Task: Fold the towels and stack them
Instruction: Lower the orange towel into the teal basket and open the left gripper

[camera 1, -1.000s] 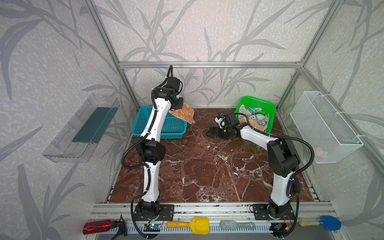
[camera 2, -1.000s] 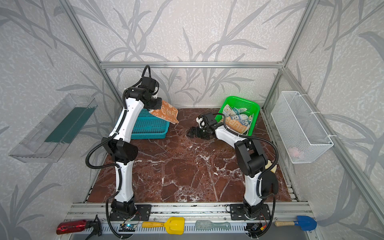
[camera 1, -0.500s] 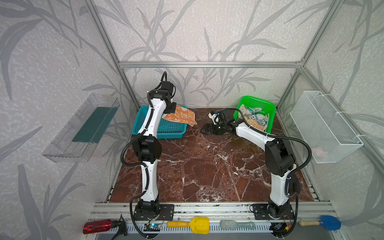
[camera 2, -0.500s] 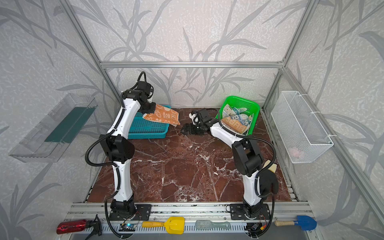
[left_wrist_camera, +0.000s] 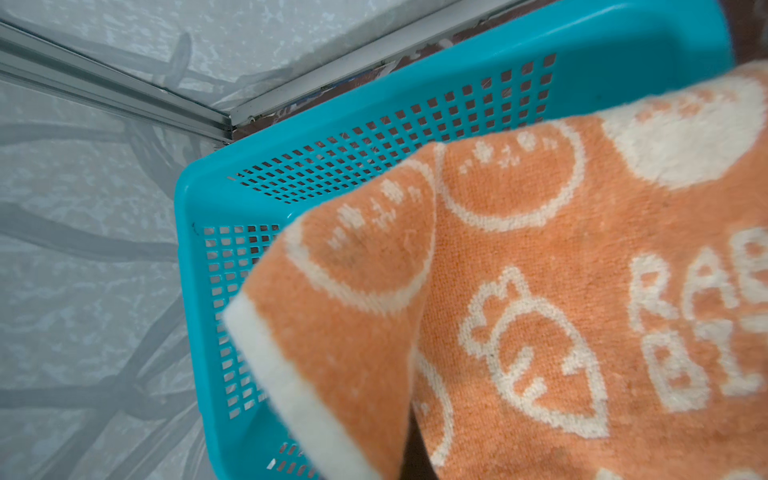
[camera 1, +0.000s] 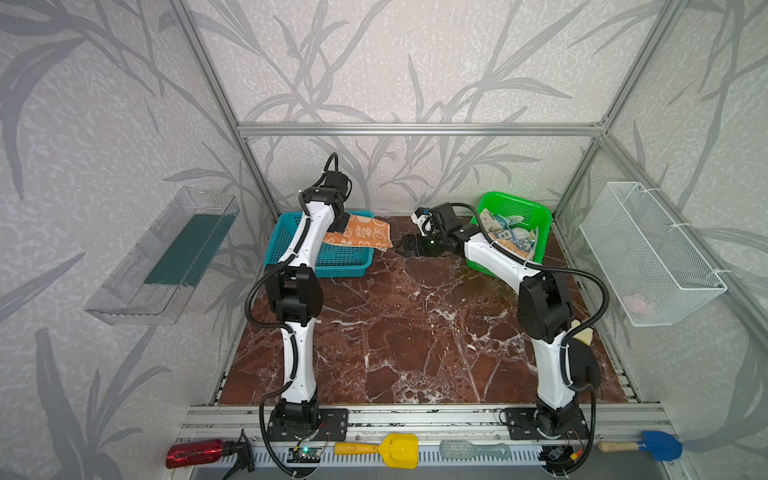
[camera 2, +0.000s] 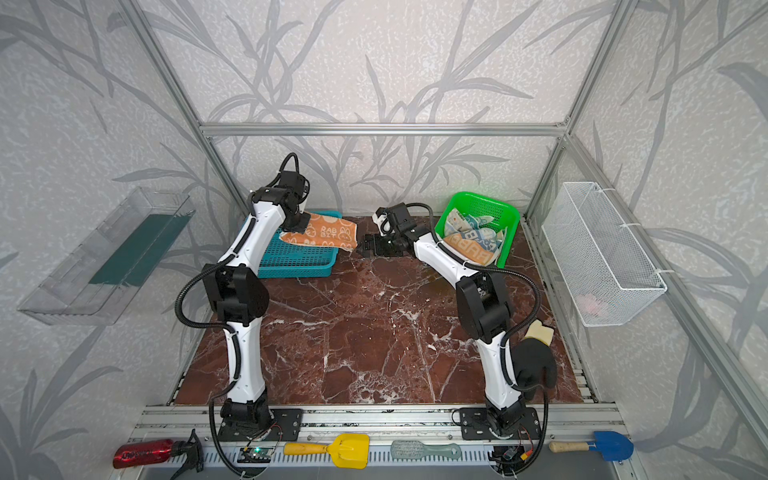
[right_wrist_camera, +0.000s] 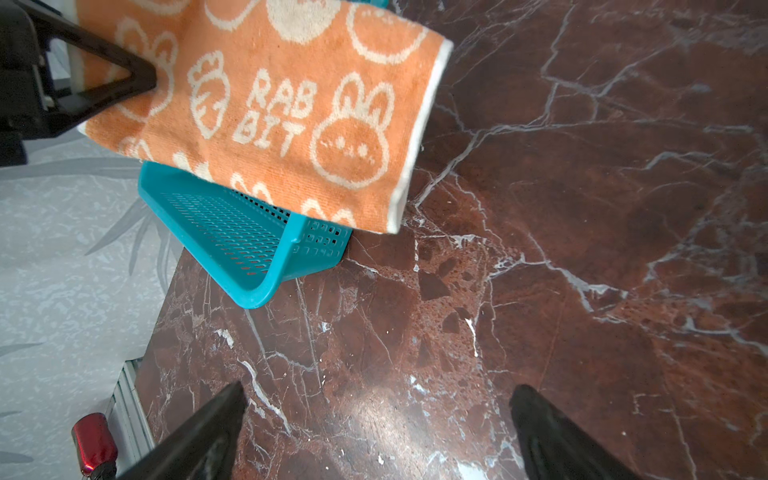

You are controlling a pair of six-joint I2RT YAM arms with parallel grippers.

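Note:
I will lower my left gripper into the teal basket (camera 1: pixel 353 271) and let go of the towel's end low over the basket's bottom, because the towel still hangs above the basket's rim.
An orange towel (camera 1: pixel 360 235) (camera 2: pixel 325 235) with white bunnies and "RABBIT" letters hangs over the teal basket (camera 1: pixel 353 271) (camera 2: pixel 300 271), its right edge past the basket's rim. My left gripper (camera 1: pixel 338 223) (camera 2: pixel 297 224) is shut on the towel's left end; the towel (left_wrist_camera: pixel 540 332) fills the left wrist view and hides the jaws. My right gripper (camera 1: pixel 405 247) (camera 2: pixel 368 245) (right_wrist_camera: pixel 376 415) stands open and empty over the marble, just right of the towel (right_wrist_camera: pixel 291 104). Two more towels (camera 1: pixel 511 237) (camera 2: pixel 473 242), teal-blue and striped, lie crumpled in the green basket (camera 1: pixel 515 203) (camera 2: pixel 486 203).
A white wire basket (camera 1: pixel 648 257) hangs on the right wall and a clear tray (camera 1: pixel 162 257) on the left wall. A black glove (camera 2: pixel 534 365) sits by the right arm's base. A red bottle (camera 1: pixel 195 455), a yellow shovel (camera 1: pixel 386 451), a brush and a blue shovel lie along the front rail.
My left gripper has swung left and lowered the orange towel over the teal basket, where it now hangs flatter. My right gripper has moved left and back toward the towel's free edge.

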